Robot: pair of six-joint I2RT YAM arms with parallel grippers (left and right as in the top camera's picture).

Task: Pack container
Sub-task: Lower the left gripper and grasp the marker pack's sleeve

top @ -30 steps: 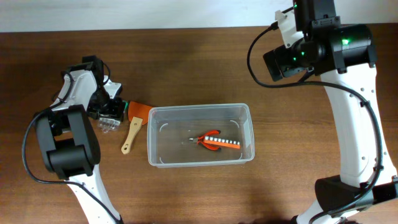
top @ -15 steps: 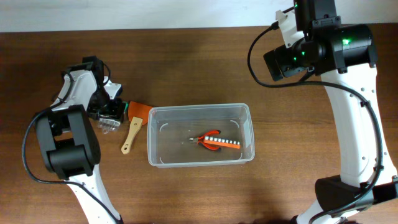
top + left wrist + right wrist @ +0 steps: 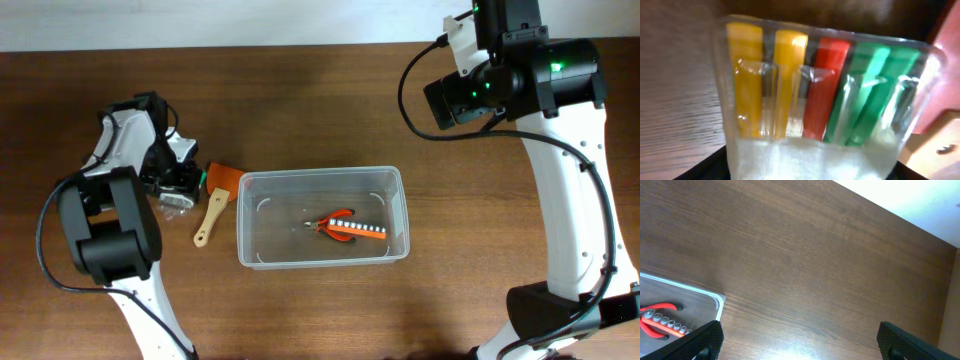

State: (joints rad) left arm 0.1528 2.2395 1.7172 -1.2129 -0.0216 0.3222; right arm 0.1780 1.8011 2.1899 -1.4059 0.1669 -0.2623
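My left gripper needs to go up over the scraper and the side of the tub next, then come down and let go of the pack beside the pliers, because the bottom of the tub is bare there.
The container [image 3: 320, 172], a clear rectangular tub, stands mid-table and holds red pliers [image 3: 335, 222] and a strip of sockets [image 3: 366, 231]. Its corner [image 3: 715, 300] and the pliers [image 3: 654, 317] also show in the right wrist view. My left gripper [image 3: 172, 185] is down at the table left of the tub. It is closed on a clear pack of yellow, red and green clips [image 3: 815, 85], which fills the space between its fingers [image 3: 810, 172]. My right gripper [image 3: 470, 95] is open and empty, high over bare table right of the tub [image 3: 800, 340].
A scraper with an orange blade and a wooden handle [image 3: 212, 208] lies between the clip pack and the tub's left wall. It shows at the right edge of the left wrist view [image 3: 942, 145]. The white wall runs along the table's far edge.
My left gripper and the clip pack have shifted very slightly by the scraper. The right arm, the container and its contents have not moved.
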